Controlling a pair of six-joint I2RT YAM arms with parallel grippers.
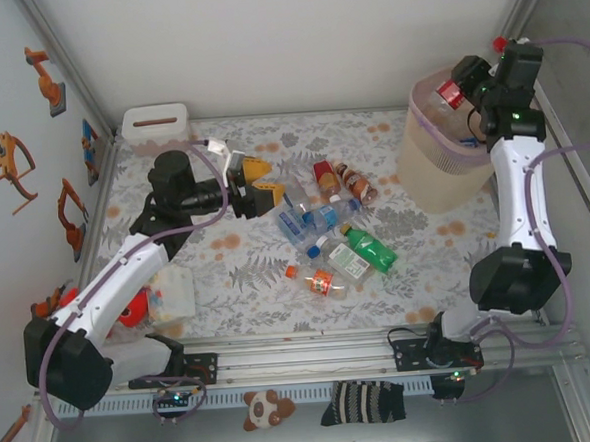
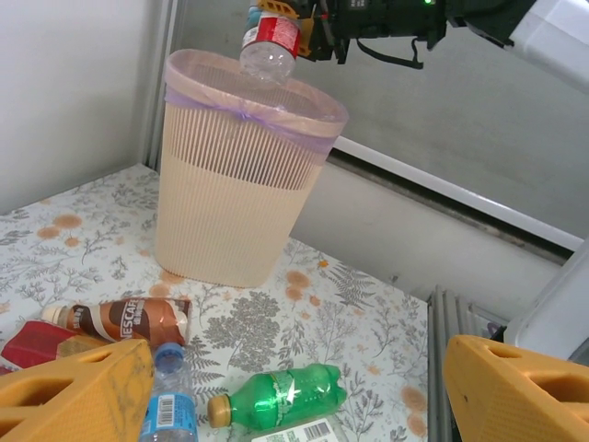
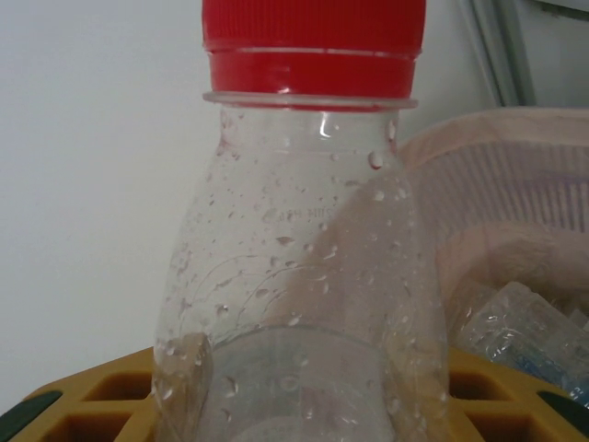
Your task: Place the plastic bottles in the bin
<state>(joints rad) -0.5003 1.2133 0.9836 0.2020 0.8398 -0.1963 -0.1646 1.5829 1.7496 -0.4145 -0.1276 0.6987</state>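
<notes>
The bin's opening (image 1: 453, 125) (image 3: 520, 253) is below my right gripper. I will next lower the gripper past the bin's rim and let go of the red-capped bottle inside, where clear bottles lie.
The beige-pink bin (image 1: 438, 162) with its pink liner stands at the back right. Over its rim my right gripper (image 1: 459, 91) is shut on a clear plastic bottle (image 1: 450, 94) with a red label and cap. The right wrist view shows that bottle (image 3: 304, 276) between orange fingers (image 3: 83, 405), and clear bottles lie inside the bin (image 3: 515, 175). Several plastic bottles (image 1: 326, 229) lie mid-table, among them a green one (image 2: 281, 394), a brown one (image 2: 120, 319) and a blue-capped one (image 2: 170, 405). My left gripper (image 1: 255, 185) hovers open just left of the pile, holding nothing.
A white-and-pink tissue box (image 1: 155, 124) sits at the back left. A clear boxy container (image 1: 167, 294) with a red object lies beside the left arm. A plush toy (image 1: 266, 408) and a striped sock (image 1: 364, 402) lie in front of the rail.
</notes>
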